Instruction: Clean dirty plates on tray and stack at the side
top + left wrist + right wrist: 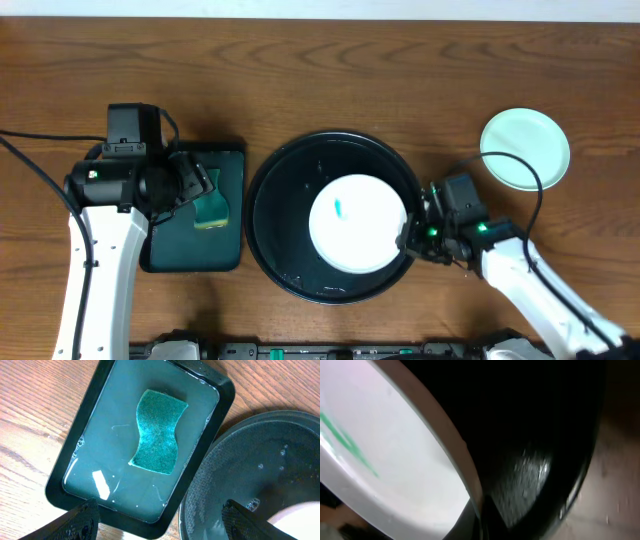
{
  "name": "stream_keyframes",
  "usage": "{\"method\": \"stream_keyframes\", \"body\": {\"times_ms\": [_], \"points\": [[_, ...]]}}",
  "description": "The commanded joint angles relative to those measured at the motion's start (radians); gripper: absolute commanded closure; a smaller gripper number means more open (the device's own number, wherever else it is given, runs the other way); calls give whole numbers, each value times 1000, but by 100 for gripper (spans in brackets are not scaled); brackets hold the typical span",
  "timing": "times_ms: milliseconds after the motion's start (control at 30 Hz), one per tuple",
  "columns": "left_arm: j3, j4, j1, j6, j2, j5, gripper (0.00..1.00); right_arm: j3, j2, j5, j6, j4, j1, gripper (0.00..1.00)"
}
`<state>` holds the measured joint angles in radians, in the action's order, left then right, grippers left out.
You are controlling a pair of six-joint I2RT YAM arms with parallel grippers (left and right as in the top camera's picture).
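The plate shows a teal smear, so the robot's left gripper will next go down and outward, open, onto the middle of the sponge (211, 206) (157, 433), which lies below and outward of it.
A white plate (355, 222) with a small teal smear lies in the large round black tray (262, 215). My right gripper (408, 240) is at the plate's right edge. In the right wrist view its fingers (480, 515) are shut on the rim of the plate (385, 445), tilted above the wet tray floor (535, 435). A pale mint plate (525, 148) lies on the bare wood at the far right. No third plate shows. My left gripper (195, 190) hangs open and empty (160, 507) over the near edge of the rectangular tray.
A dark-green rectangular tray (170, 255) holding water and a green sponge (157, 435) sits left of the round tray (240, 460), almost touching it. Cables run over the table on both sides.
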<state>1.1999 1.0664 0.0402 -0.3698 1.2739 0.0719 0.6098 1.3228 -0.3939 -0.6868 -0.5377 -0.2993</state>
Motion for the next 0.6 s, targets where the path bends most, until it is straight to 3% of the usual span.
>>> {"method": "stream_keyframes", "body": {"times_ms": [0, 233, 367, 567], "points": [[-5, -1, 3, -9, 8, -6, 21, 20, 104, -67, 40, 30, 46, 99], [-5, -5, 2, -8, 56, -39, 29, 163, 300, -70, 180, 32, 71, 99], [-5, -6, 3, -8, 132, -39, 46, 246, 345, -67, 187, 5, 71, 99], [-5, -9, 2, 4, 290, -39, 51, 268, 358, -66, 187, -10, 71, 99]]}}
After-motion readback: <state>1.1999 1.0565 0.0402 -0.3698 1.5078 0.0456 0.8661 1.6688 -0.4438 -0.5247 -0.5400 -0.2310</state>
